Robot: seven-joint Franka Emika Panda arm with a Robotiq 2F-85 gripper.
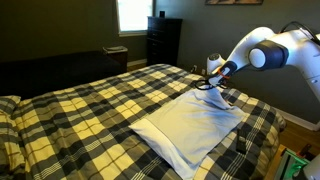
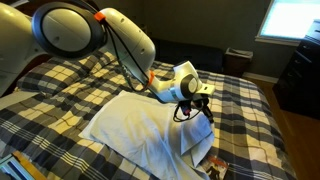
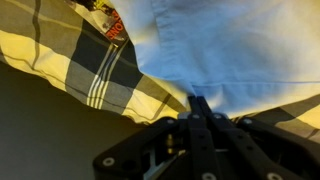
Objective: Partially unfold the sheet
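Note:
The pinched corner needs to go outward next in my gripper, over plaid bedspread beyond the sheet's edge (image 2: 227, 108) (image 3: 304, 117), and I should let go of the cloth there. That bedspread lies outward and is still uncovered.
The sheet (image 1: 190, 125) is a pale white folded rectangle lying on the plaid bed; it shows in both exterior views (image 2: 140, 125) and fills the top of the wrist view (image 3: 230, 40). My gripper (image 1: 212, 82) is at the sheet's corner nearest the bed's side edge, also seen in an exterior view (image 2: 203, 103). In the wrist view the two fingers (image 3: 200, 102) are pressed together with their tips on the sheet's edge, pinching it. The cloth between the tips is hidden.
The yellow, black and white plaid bedspread (image 1: 90, 110) covers the bed, also in the wrist view (image 3: 90, 70). A dark dresser (image 1: 163, 40) stands by the window. A small printed item (image 3: 113, 25) lies near the sheet's edge. The bed's edge is close beside the gripper.

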